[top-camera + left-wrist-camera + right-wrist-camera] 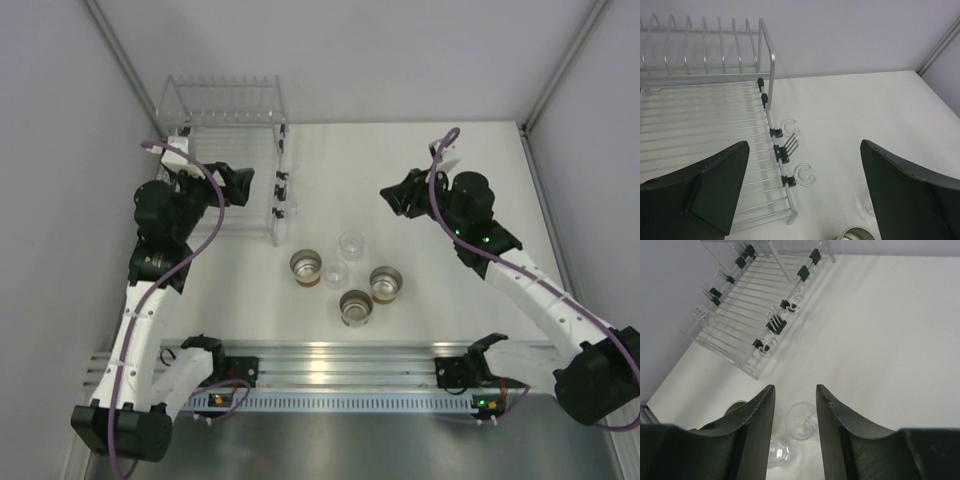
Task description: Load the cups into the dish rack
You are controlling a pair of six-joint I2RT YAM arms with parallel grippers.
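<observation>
The farther clear cup stands below my right gripper and to its left in the top view, so the gripper moves down and across onto that cup's rim next.
The silver metal dish rack (235, 140) stands at the table's far left with nothing in it. Three silver cups (306, 266) (386, 282) (356, 306) and two clear cups (351, 243) (335, 272) stand upright in a cluster mid-table. My left gripper (240, 185) hovers wide open over the rack's (705, 115) right edge, with one silver cup well below it and off to the side, toward mid-table. My right gripper (395, 195) hangs partly open above the table, up and right of the cluster. Between its fingers a clear cup (802, 420) shows on the table beneath, untouched. Another clear cup (777, 452) lies nearer.
Black clips with wire hooks (282, 195) stick out from the rack's right side toward the cups. A metal rail (340, 355) runs along the table's near edge between the arm bases. Grey walls close in at left, back and right.
</observation>
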